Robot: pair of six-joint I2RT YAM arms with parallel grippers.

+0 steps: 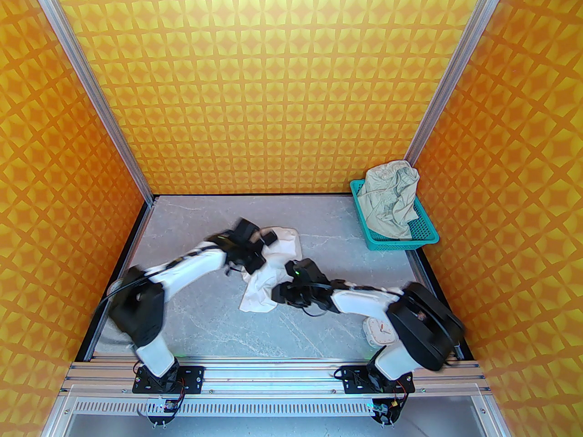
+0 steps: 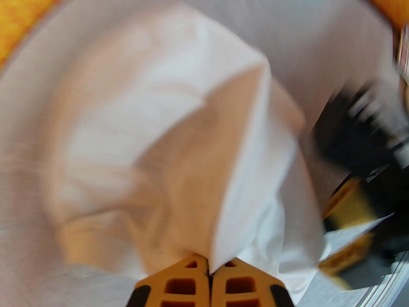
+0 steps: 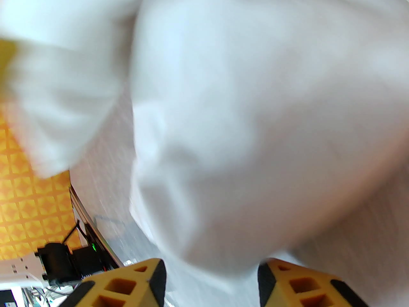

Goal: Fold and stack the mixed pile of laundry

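Note:
My left gripper rises next, draws away from my right gripper and lets go of the fold while still high above the table. This is because bare tabletop lies below it beside the bunched T-shirt.
A white T-shirt (image 1: 260, 295) is bunched at the middle of the table, hanging slack from my left gripper. My left gripper (image 1: 268, 239) is at its far end, and in the left wrist view this gripper (image 2: 209, 262) is shut on a fold of the T-shirt (image 2: 179, 145). My right gripper (image 1: 278, 293) is at the shirt's near end. In the right wrist view its fingers (image 3: 150, 277) stand apart at the edge of the T-shirt (image 3: 243, 114), not gripping it. Pale greenish-cream shorts (image 1: 391, 203) lie heaped in the basket at the back right.
The teal mesh basket (image 1: 401, 242) stands at the table's back right corner against the orange wall. A small white object (image 1: 380, 330) lies under the right arm near the front edge. The grey table (image 1: 205, 317) shows bare in front of the shirt.

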